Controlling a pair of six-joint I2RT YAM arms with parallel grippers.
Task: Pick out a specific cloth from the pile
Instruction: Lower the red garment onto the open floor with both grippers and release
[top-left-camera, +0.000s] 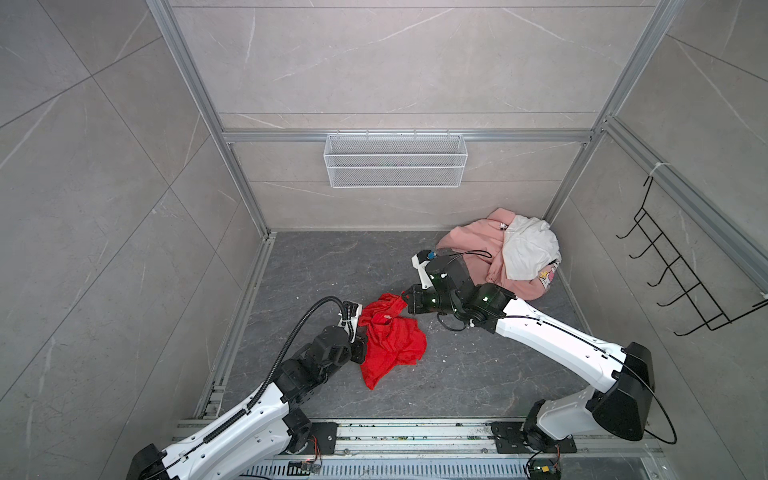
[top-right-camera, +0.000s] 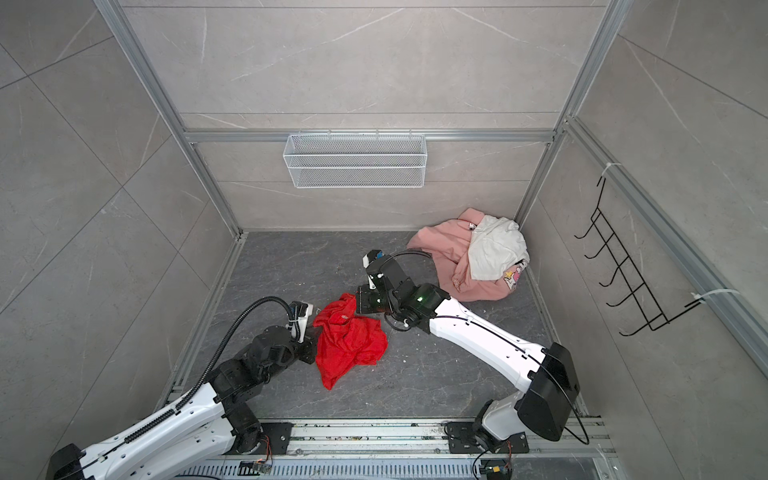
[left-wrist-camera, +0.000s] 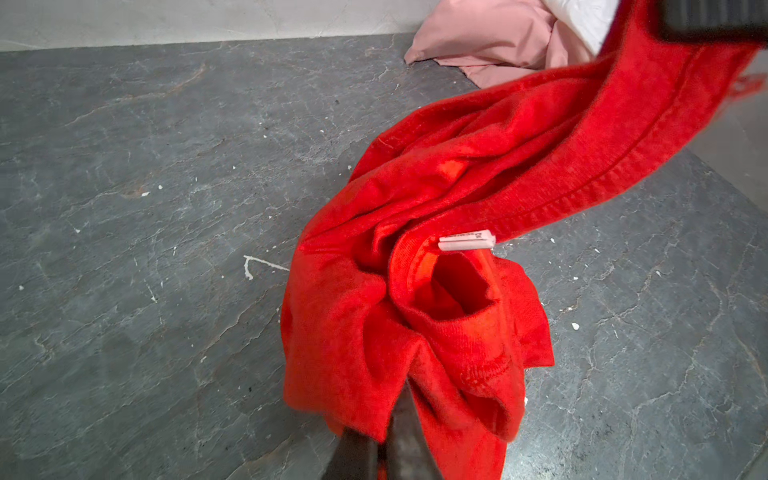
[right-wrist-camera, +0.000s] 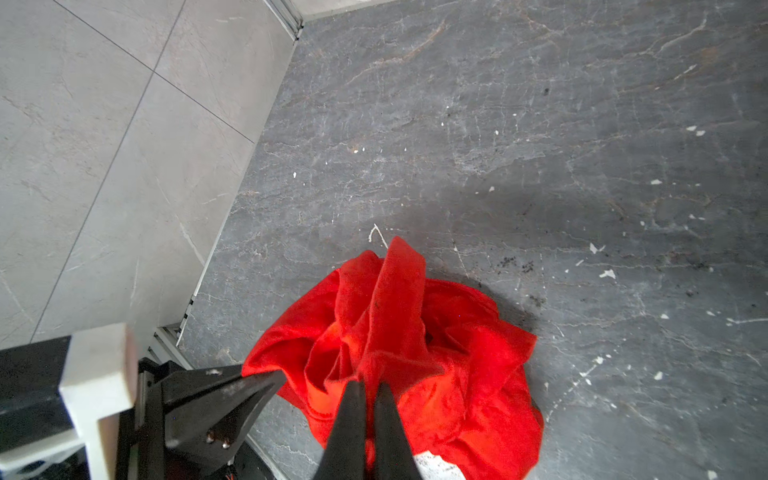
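Observation:
My left gripper goes down to the dark floor below next and releases the cloth there. Its shut fingers hold the cloth's red edge above the floor.
The red cloth (top-left-camera: 390, 340) lies crumpled on the dark floor mid-scene, apart from the pile, its small white tag (left-wrist-camera: 465, 241) showing. My left gripper (top-left-camera: 360, 337) is shut on the cloth's left edge, and red fabric wraps its fingers (left-wrist-camera: 401, 436) in the left wrist view. From the right, my right gripper (top-left-camera: 404, 297) is shut on the cloth's upper corner, with a fold pinched between its fingertips (right-wrist-camera: 370, 386). The pile sits in the back right corner: a pale pink garment (top-left-camera: 469, 245) with a white garment (top-left-camera: 528, 249) on top of it.
A white wire basket (top-left-camera: 395, 160) hangs on the back wall. A black hook rack (top-left-camera: 681, 270) is fixed to the right wall. Aluminium rails (top-left-camera: 415, 436) carrying the arm bases run along the front edge. Small white specks dot the floor (right-wrist-camera: 540, 124).

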